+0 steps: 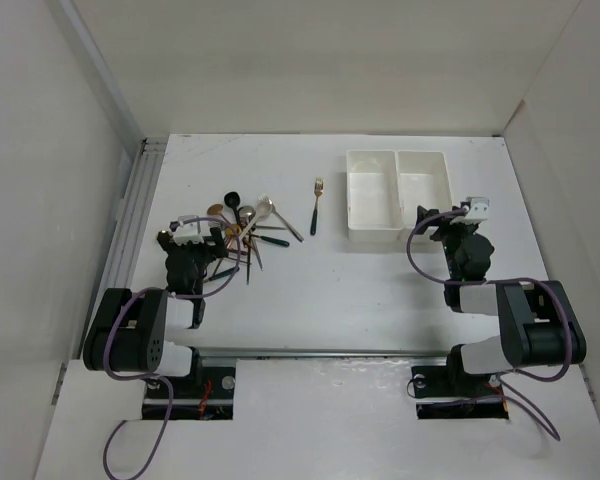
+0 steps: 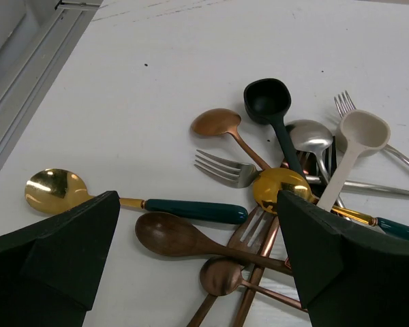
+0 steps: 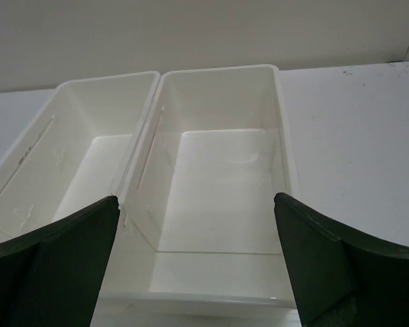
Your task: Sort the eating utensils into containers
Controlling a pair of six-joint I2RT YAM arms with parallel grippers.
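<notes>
My left gripper swings to the right in the top view next and comes down over the fork's dark handle (image 1: 314, 214), since the gold fork lies apart from the utensil pile.
A pile of eating utensils (image 1: 242, 225) lies left of centre; one gold fork with a dark handle (image 1: 316, 205) lies apart, between the pile and the bins. In the left wrist view I see a gold spoon with a green handle (image 2: 58, 189), a brown spoon (image 2: 170, 235), copper forks and spoons (image 2: 221, 276), a black ladle (image 2: 267, 102) and a white ladle (image 2: 358, 136). My left gripper (image 1: 192, 237) is open just above the pile (image 2: 198, 272), holding nothing. The two white containers (image 1: 398, 190) are empty. My right gripper (image 1: 445, 222) is open over the near end of the right bin (image 3: 218, 184).
An aluminium rail (image 1: 130, 215) runs along the table's left edge. White walls enclose the table on the left, back and right. Bare tabletop (image 1: 320, 290) lies between the pile and the bins.
</notes>
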